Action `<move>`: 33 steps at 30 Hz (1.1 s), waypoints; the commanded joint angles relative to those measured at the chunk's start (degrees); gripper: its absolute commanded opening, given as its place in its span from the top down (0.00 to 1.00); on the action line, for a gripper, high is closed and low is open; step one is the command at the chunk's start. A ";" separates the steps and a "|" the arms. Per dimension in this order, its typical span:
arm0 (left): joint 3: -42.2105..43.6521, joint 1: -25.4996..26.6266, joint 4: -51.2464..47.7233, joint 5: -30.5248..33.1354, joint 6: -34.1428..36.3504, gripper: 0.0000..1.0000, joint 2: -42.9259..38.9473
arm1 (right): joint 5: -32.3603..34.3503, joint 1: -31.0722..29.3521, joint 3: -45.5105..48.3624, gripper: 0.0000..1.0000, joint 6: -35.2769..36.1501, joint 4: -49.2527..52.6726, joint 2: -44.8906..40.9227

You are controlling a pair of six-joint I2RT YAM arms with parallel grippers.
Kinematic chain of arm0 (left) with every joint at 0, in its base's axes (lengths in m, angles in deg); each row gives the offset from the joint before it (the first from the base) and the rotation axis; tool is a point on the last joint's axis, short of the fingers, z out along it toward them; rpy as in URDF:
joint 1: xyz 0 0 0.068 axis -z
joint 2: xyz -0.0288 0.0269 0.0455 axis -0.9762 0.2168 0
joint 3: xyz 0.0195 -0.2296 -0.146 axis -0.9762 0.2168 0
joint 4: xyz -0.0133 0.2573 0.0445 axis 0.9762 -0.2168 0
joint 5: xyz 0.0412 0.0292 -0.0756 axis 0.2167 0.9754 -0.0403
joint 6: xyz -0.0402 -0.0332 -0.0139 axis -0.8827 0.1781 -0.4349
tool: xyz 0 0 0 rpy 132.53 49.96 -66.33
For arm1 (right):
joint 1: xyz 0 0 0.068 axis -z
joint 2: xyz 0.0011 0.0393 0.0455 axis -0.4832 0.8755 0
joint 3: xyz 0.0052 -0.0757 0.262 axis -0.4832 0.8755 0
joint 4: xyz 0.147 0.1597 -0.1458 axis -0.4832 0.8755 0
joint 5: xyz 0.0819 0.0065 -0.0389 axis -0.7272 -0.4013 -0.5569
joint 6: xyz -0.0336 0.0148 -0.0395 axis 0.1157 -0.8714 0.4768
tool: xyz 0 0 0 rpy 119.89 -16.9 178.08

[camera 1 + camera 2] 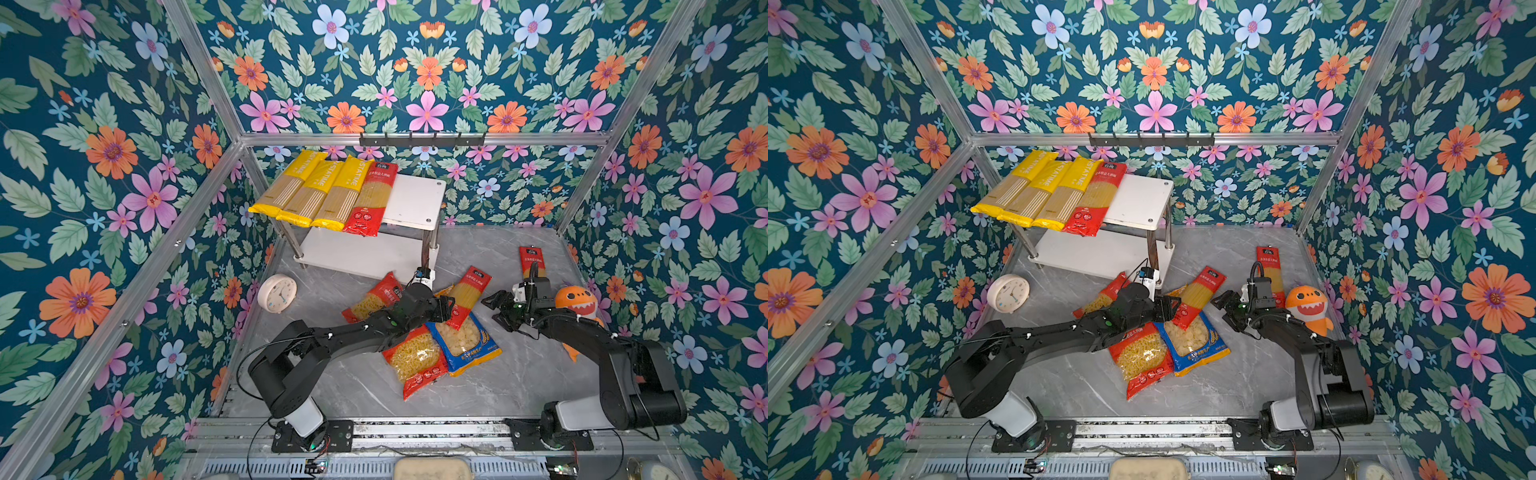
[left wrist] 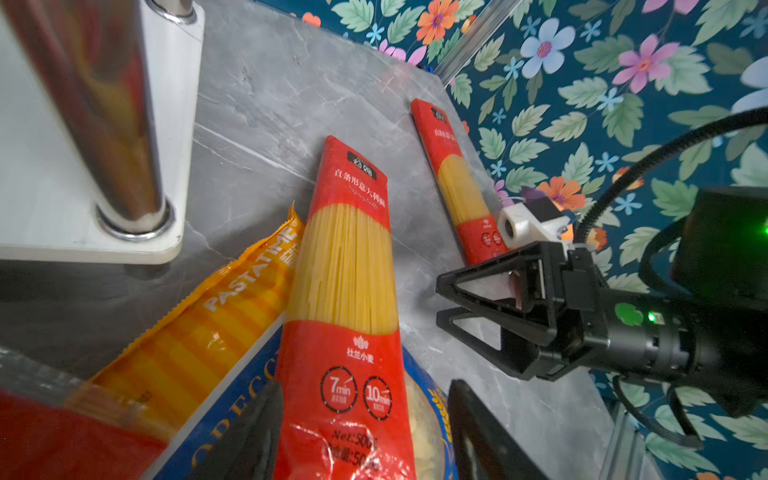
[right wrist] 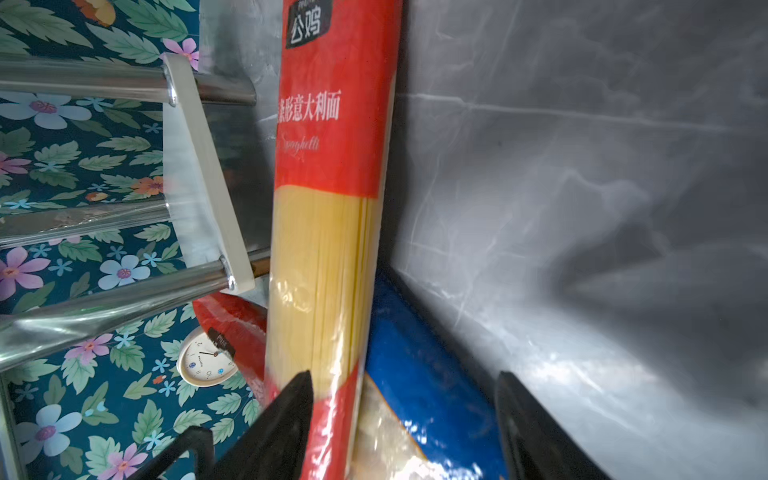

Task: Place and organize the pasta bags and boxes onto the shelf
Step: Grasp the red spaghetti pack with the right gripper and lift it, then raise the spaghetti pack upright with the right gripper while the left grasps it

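Observation:
The red pack's long edge by the noodles [image 1: 476, 294] [image 3: 367, 272] is outward beside my right gripper, so my right gripper will next move gently outward onto it and stay clear of my left gripper.
The shelf [image 1: 415, 199] holds three yellow spaghetti packs [image 1: 307, 187] and one red pack [image 1: 372, 199] on its top board. On the floor a red spaghetti pack [image 1: 471, 295] lies across the blue-orange orecchiette bag [image 1: 465, 345]. My left gripper [image 1: 442, 309] [image 2: 361, 432] is open, its fingers on either side of that pack's lower end. My right gripper [image 1: 494, 309] [image 3: 403, 415] is open just right of the same pack, over the bare grey floor. Two red short-pasta bags [image 1: 374, 297] [image 1: 415, 361] and another red spaghetti pack [image 1: 531, 259] lie nearby.
A round white clock [image 1: 277, 293] stands left of the shelf's lower board [image 1: 353, 253]. An orange shark plush [image 1: 577, 303] sits behind my right arm. A black hook rail [image 1: 422, 139] hangs on the back frame. An orange-striped pack [image 2: 199, 332] lies under the red one.

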 commanded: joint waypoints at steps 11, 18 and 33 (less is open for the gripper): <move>1.16 -0.15 1.91 -2.77 -0.79 0.36 4.64 | -4.09 -1.17 -0.98 0.38 -16.27 -38.51 22.84; 3.05 -0.73 4.17 -3.93 -3.13 0.38 3.32 | -3.35 -3.03 -1.64 0.54 -20.35 -49.95 29.68; 17.50 -4.10 22.39 -2.48 -13.61 0.22 -17.27 | -0.48 -3.21 4.83 0.82 -21.70 -63.71 14.84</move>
